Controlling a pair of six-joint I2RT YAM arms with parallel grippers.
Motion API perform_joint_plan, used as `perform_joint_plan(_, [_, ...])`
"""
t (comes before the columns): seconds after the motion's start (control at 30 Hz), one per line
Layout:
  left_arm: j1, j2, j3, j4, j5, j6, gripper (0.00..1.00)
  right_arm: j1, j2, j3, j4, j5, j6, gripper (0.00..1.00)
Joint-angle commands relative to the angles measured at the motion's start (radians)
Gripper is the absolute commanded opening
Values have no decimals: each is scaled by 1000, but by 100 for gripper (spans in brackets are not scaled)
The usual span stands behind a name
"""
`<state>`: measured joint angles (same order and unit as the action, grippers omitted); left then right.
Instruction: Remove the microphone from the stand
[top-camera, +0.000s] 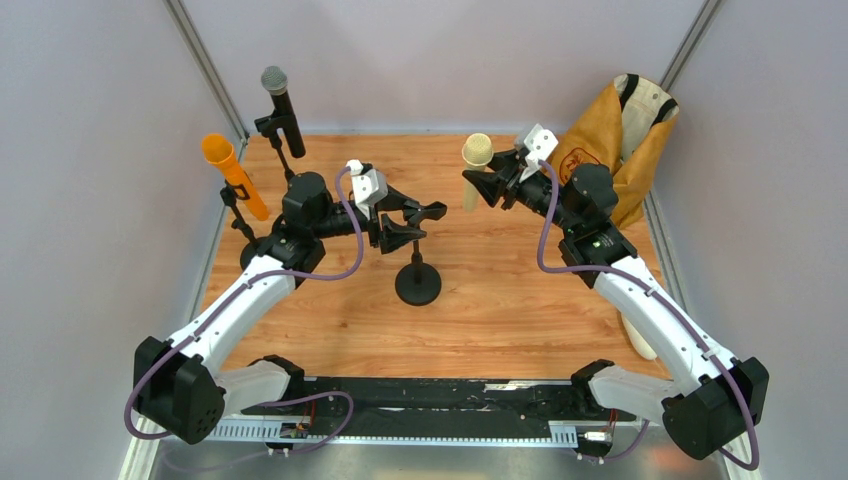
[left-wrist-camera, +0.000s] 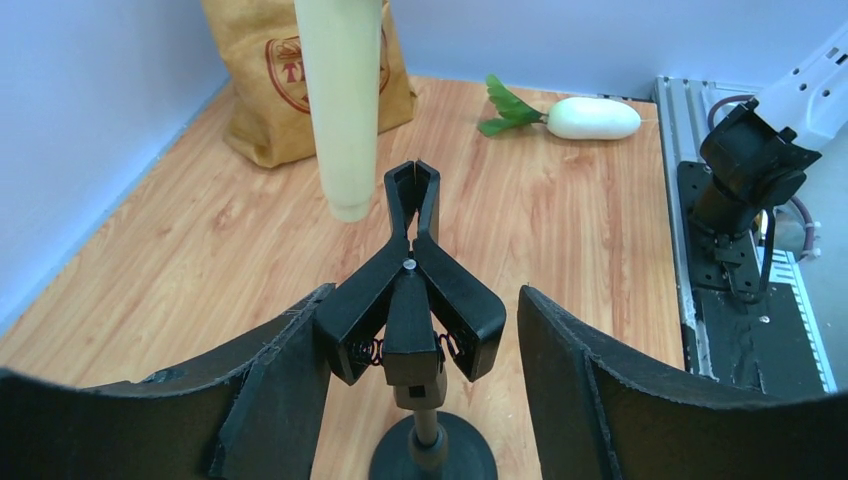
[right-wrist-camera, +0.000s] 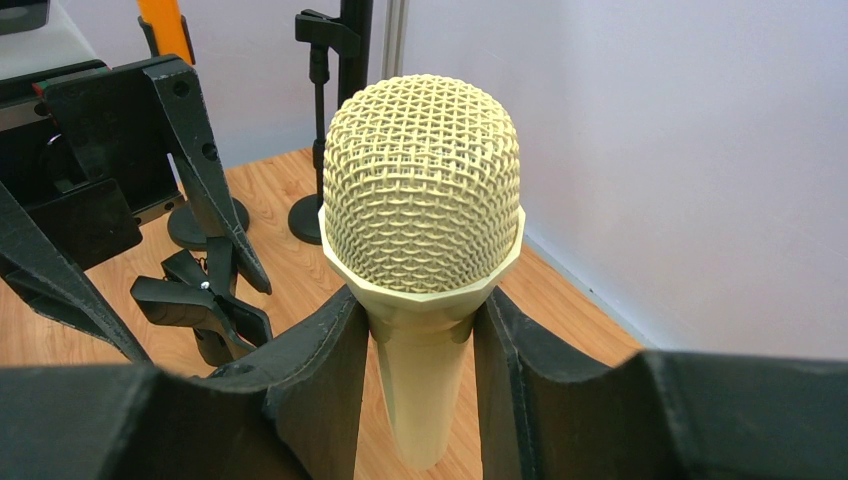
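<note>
The robot's right gripper is going to tilt down next and lower the microphone to release it on the bare tabletop between the stand and the bag, because the microphone hangs clear of the clip.
A cream microphone (top-camera: 476, 165) with a mesh head (right-wrist-camera: 422, 195) hangs upright in the air, held just below the head by my right gripper (top-camera: 484, 184), which is shut on it (right-wrist-camera: 420, 330). Its lower body shows in the left wrist view (left-wrist-camera: 342, 100). The black stand (top-camera: 418, 280) with a round base has an empty spring clip (left-wrist-camera: 412, 290) at its top. My left gripper (top-camera: 425, 222) is open around that clip, one finger on each side (left-wrist-camera: 270, 390), apart from it.
An orange microphone (top-camera: 232, 175) and a black microphone (top-camera: 282, 110) sit in their own stands at the back left. A brown paper bag (top-camera: 610, 140) stands at the back right. A white radish (left-wrist-camera: 590, 117) lies near the right arm.
</note>
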<state>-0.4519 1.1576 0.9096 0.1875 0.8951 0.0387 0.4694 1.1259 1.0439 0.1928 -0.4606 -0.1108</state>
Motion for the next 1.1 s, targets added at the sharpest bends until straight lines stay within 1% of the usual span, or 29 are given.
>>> perform_joint_plan(0.0, [-6, -21, -6, 28, 36, -8, 72, -4, -9, 2, 33, 22, -10, 17])
perform_joint_plan(0.5, [-7, -20, -7, 28, 56, -8, 75, -5, -5, 3, 32, 38, -18, 17])
perform_joint_plan(0.8, [-6, -28, 3, -2, 70, 12, 76, -19, 33, 85, -66, 209, -124, 14])
perform_joint_plan(0.93, [-6, -34, 1, -7, 66, 20, 76, -25, 54, 122, -113, 301, -199, 14])
perform_joint_plan(1.07, [-6, -38, 2, -9, 69, 21, 76, -24, 71, 124, -175, 396, -284, 13])
